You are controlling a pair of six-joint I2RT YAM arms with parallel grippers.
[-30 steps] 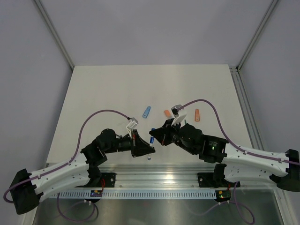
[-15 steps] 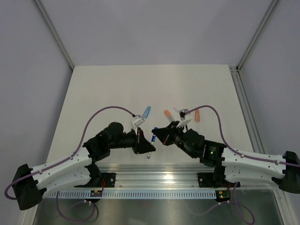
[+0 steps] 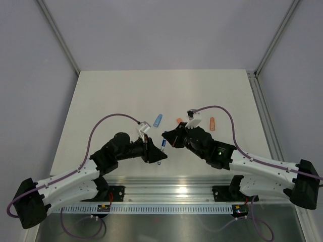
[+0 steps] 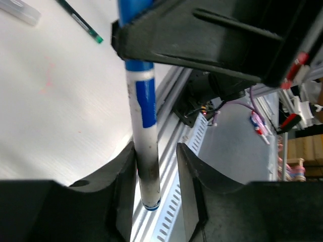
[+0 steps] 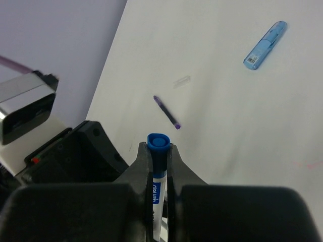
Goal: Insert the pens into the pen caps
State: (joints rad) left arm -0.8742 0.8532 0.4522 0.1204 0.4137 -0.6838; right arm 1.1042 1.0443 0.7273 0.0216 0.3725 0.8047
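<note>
My right gripper carries the pen outward and down to the table (image 3: 168,124) (image 5: 299,61) beside the light blue object next, with the blue cap on and my left gripper open.
A pen with a white barrel (image 3: 162,149) and a blue cap on its end hangs between my two grippers near the table's front edge. My right gripper (image 3: 166,138) is shut on the blue cap (image 5: 158,142), with the barrel (image 5: 157,201) running down between its fingers. My left gripper (image 3: 157,156) is open around the barrel's lower part (image 4: 146,161); the barrel leans on one finger and there is a gap to the other. A light blue cap (image 3: 158,120) and two orange caps (image 3: 179,121) (image 3: 212,123) lie farther back.
A thin dark pen with a green tip (image 4: 81,22) and a clear cap (image 4: 20,10) lie on the table in the left wrist view. The right wrist view shows a thin dark pen with a purple tip (image 5: 166,112), a clear cap (image 5: 180,81) and the light blue cap (image 5: 265,45). The metal rail (image 3: 166,189) runs along the near edge.
Both grippers and the pen have shifted a little toward the far side. The right gripper has moved up and left; the pen stays between the two grippers.
</note>
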